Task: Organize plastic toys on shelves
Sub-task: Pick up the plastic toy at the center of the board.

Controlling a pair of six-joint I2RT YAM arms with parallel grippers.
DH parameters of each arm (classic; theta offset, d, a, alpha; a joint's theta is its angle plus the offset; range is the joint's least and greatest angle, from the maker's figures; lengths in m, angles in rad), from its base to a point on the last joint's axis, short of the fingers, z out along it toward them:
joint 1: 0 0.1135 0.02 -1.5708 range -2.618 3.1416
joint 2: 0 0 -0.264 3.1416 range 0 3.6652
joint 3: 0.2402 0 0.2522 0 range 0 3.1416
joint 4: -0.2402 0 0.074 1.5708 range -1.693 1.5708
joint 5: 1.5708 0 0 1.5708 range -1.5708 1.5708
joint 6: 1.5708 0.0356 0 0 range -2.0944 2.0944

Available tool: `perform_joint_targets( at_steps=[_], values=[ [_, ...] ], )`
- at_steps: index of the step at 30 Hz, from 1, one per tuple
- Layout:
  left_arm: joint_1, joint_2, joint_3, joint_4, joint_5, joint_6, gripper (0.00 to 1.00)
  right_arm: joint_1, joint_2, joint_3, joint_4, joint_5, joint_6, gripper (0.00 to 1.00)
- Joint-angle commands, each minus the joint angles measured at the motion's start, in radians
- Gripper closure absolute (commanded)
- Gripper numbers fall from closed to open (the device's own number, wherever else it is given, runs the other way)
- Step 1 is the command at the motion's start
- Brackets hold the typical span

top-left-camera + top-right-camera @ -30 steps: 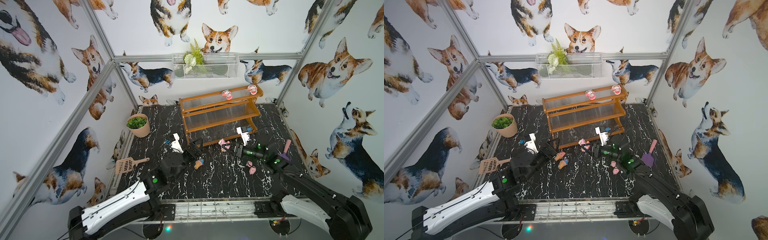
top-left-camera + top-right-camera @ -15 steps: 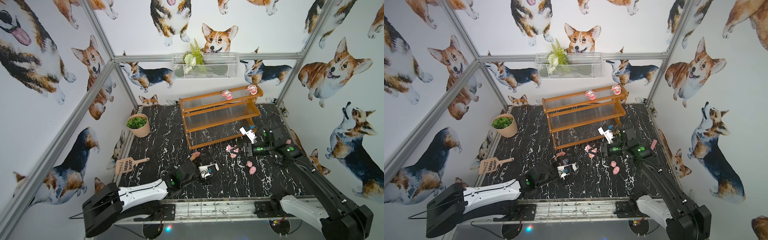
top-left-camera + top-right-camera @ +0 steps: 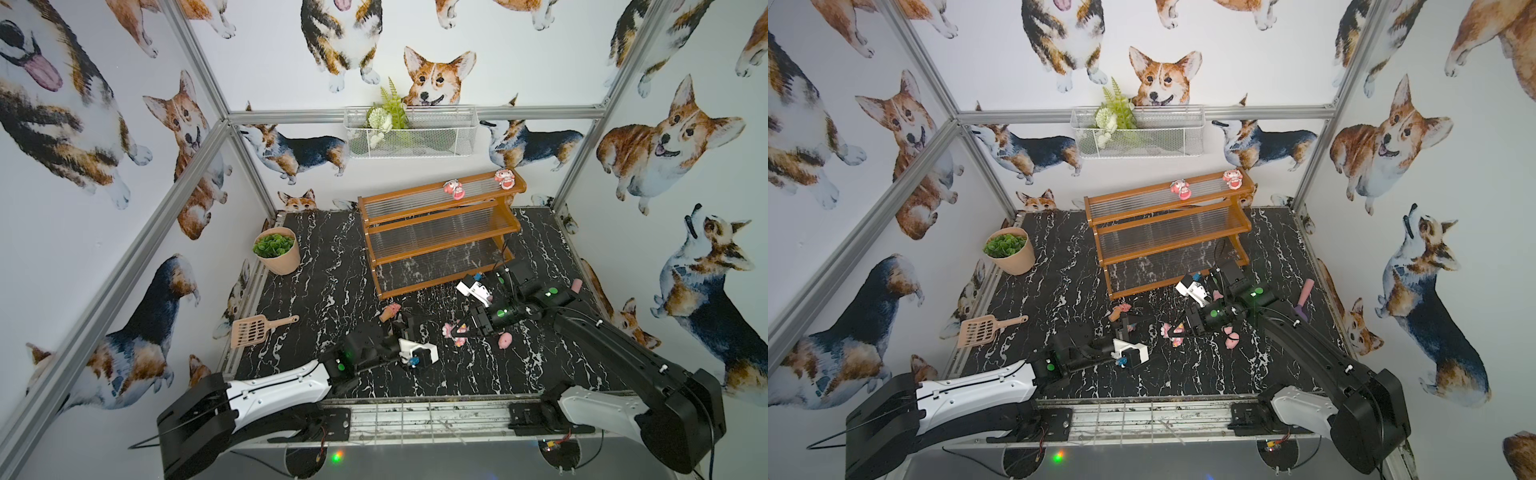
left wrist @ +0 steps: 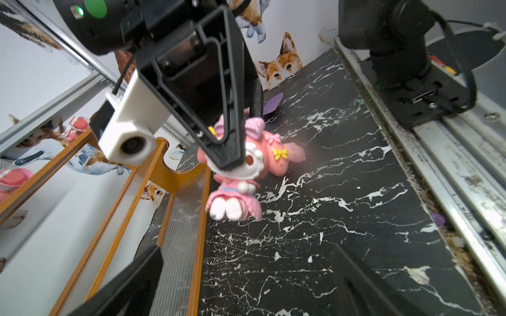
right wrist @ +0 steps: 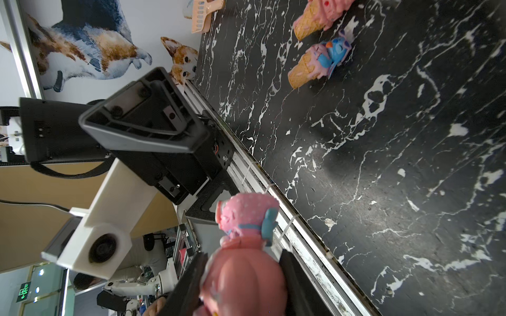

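Note:
The left gripper will next move toward the right gripper and bring its open fingers around the doll's pink dress (image 3: pixel 448 329) (image 4: pixel 233 199), because the right gripper's fingers already cover the doll's head.
My right gripper (image 3: pixel 462 331) is shut on a pink-and-white doll figurine (image 3: pixel 452 332), held well above the black marble table (image 3: pixel 332 270). In the right wrist view the doll (image 5: pixel 246 260) fills the space between the jaws. My left gripper (image 3: pixel 407 323) stands open and empty, facing the doll (image 4: pixel 241 169). Two ice-cream cones (image 5: pixel 315 64) (image 5: pixel 317 16) lie beside the left gripper. A pink pig blob (image 3: pixel 505 340) lies near the right arm. The shelves (image 3: pixel 436 224) stand at the back with two dolls (image 3: pixel 453 189) (image 3: pixel 504 178) on the top tier.
A beige slotted scoop (image 3: pixel 257 328) lies at the left edge and a potted plant (image 3: pixel 277 249) stands behind it. A purple scoop with a pink handle (image 3: pixel 1304 299) lies at the right edge. A white wire basket (image 3: pixel 411 133) hangs on the back wall.
The left arm has dropped low and swung its open gripper to the right, toward the front. The right gripper, still holding the doll, has shifted slightly toward the front.

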Motion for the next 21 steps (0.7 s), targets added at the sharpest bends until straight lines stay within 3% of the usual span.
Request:
perform_joint_targets(
  at_steps=[1,13,21],
  values=[
    [0.0,0.019,0.029,-0.006,0.093,-0.027,0.04,0.019,0.013,0.002,0.019,-0.027,-0.011,0.76],
    [0.0,0.108,0.093,-0.002,0.069,-0.06,0.33,0.044,0.014,-0.007,0.068,-0.055,0.005,0.76],
    [0.0,0.149,0.114,-0.002,0.061,-0.069,0.46,0.046,0.008,-0.014,0.077,-0.055,0.012,0.76]
  ],
)
